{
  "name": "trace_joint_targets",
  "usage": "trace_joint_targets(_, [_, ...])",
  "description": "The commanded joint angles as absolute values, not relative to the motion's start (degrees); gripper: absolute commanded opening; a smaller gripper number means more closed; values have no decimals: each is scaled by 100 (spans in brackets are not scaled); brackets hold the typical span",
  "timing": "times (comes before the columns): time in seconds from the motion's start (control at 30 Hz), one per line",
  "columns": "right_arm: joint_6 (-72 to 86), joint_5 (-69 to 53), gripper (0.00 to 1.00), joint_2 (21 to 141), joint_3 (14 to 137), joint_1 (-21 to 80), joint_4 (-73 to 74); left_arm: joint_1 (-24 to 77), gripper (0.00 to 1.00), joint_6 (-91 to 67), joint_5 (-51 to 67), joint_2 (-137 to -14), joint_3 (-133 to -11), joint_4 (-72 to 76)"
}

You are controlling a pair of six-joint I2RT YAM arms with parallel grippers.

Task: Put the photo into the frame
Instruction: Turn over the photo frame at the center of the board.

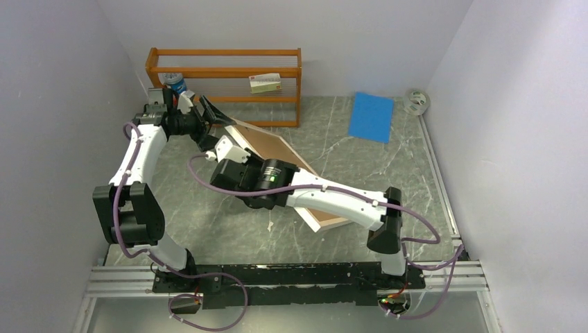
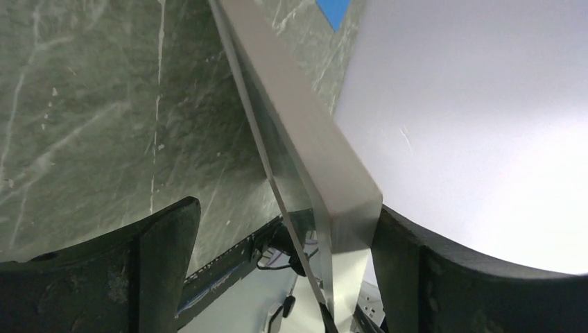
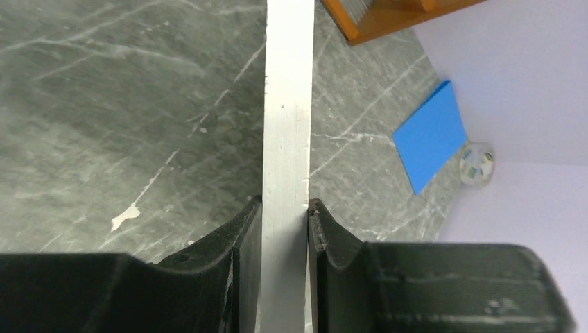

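Note:
I should swing the frame's white edge up and over with my right gripper, then bring it down and release it on the tabletop near the blue pad [image 1: 317,142] [image 3: 351,97], because the back of the frame faces up.
The frame [image 1: 326,223] is held up on a steep slant over the middle of the table, back side up, with a brown panel [image 1: 274,147] in it. My right gripper [image 1: 226,148] is shut on the frame's white left edge [image 3: 286,104], with a finger [image 3: 243,229] pressed on each side. My left gripper [image 1: 210,115] is at the frame's far left corner. It is open, and the white corner and glass pane [image 2: 305,139] stand between its fingers, close to the right finger [image 2: 416,270] and well apart from the left one. The photo does not show in any view.
An orange shelf rack [image 1: 222,69] stands at the back with a small box [image 1: 265,83] and a jar [image 1: 177,83] on it. A blue pad [image 1: 371,116] and a tape roll [image 1: 416,101] lie at the back right. Walls close in on the left, back and right.

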State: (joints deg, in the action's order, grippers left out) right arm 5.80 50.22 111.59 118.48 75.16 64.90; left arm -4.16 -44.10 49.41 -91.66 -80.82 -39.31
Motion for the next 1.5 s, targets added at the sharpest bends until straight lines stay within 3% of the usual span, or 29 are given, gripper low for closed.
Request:
trace_joint_targets(0.0, [103,4403,0,10438,12121,7461,5933,-651,94,-4299,4479,-8925,-8425,-3896])
trace_joint_targets(0.37, [409,3010,0,10067,12611,7032,5819,-1222,94,-3920,3189,-8474,-8992,-4652])
trace_joint_targets(0.63, [1291,1688,0,9795,12801,6133,5808,-1326,94,-3759,2758,-8205,-9051,-4842])
trace_joint_targets(1.0, [1693,-143,0,8723,10787,4665,4777,-1335,94,-3749,3215,-8089,-8050,-4293])
trace_joint_targets(1.23, [1572,-2394,0,8235,9431,3048,3799,-1327,94,-3453,3587,-8518,-7943,-4186])
trace_joint_targets(1.47, [1335,-4652,0,8636,8717,1747,3024,-1327,93,-3145,3911,-9078,-7981,-4054])
